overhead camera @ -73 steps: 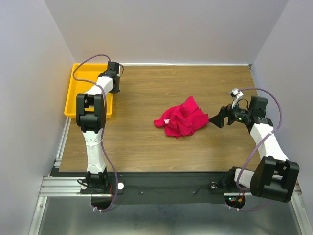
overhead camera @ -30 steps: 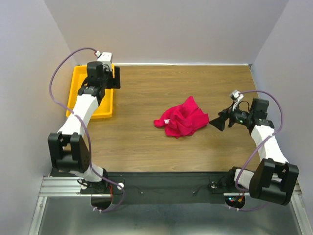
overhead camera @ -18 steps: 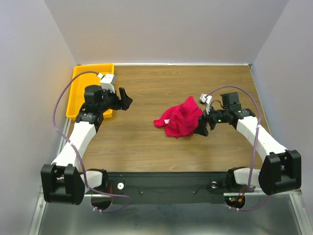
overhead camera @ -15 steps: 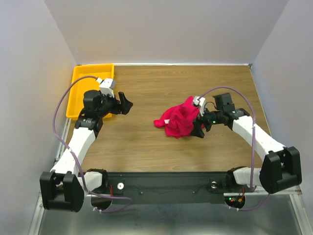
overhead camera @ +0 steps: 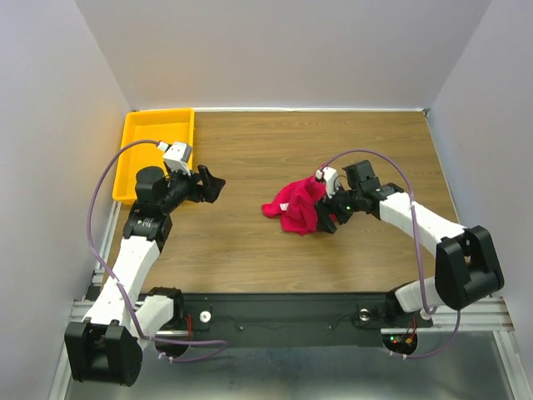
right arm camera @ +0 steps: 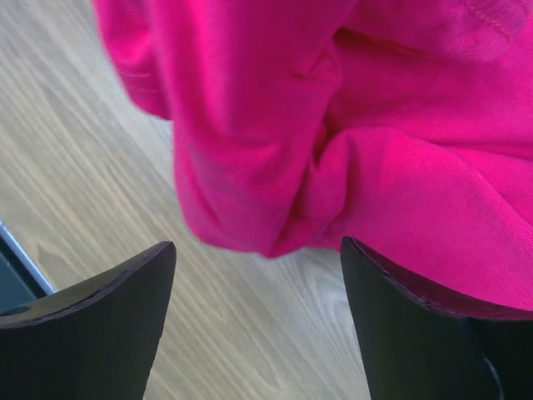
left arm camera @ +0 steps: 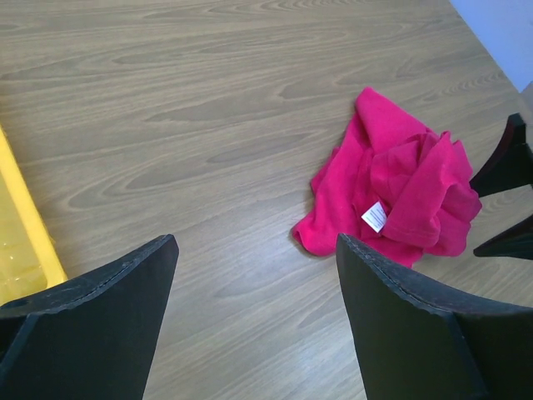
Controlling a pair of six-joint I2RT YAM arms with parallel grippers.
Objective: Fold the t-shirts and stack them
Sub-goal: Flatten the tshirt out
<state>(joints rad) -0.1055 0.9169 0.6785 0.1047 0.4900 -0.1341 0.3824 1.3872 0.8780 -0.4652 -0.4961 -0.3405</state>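
Observation:
The t-shirt lies crumpled in a bundle. I should move my left gripper to the right in the top view and down onto the t-shirt's far edge [overhead camera: 313,181] [left arm camera: 418,133].
A crumpled crimson t-shirt [overhead camera: 293,208] lies in a bundle at the middle of the table, its white label [left arm camera: 374,216] showing. My right gripper [overhead camera: 326,218] is open at the bundle's right edge, low over the table. In the right wrist view the red cloth [right arm camera: 333,125] fills the space just ahead of the gripper [right arm camera: 258,250], and only bare wood lies between the fingers. My left gripper [overhead camera: 215,185] hangs open above the table, well left of the shirt [left arm camera: 400,196], with nothing in it [left arm camera: 256,250].
A yellow tray [overhead camera: 143,133] sits at the table's far left corner; its edge [left arm camera: 21,242] shows in the left wrist view. Grey walls close the table on three sides. Wood surface lies between the tray and the shirt.
The right arm has swept left from the table's right side up against the shirt, bunching its right edge. The left arm has swung from over the tray toward the table's middle.

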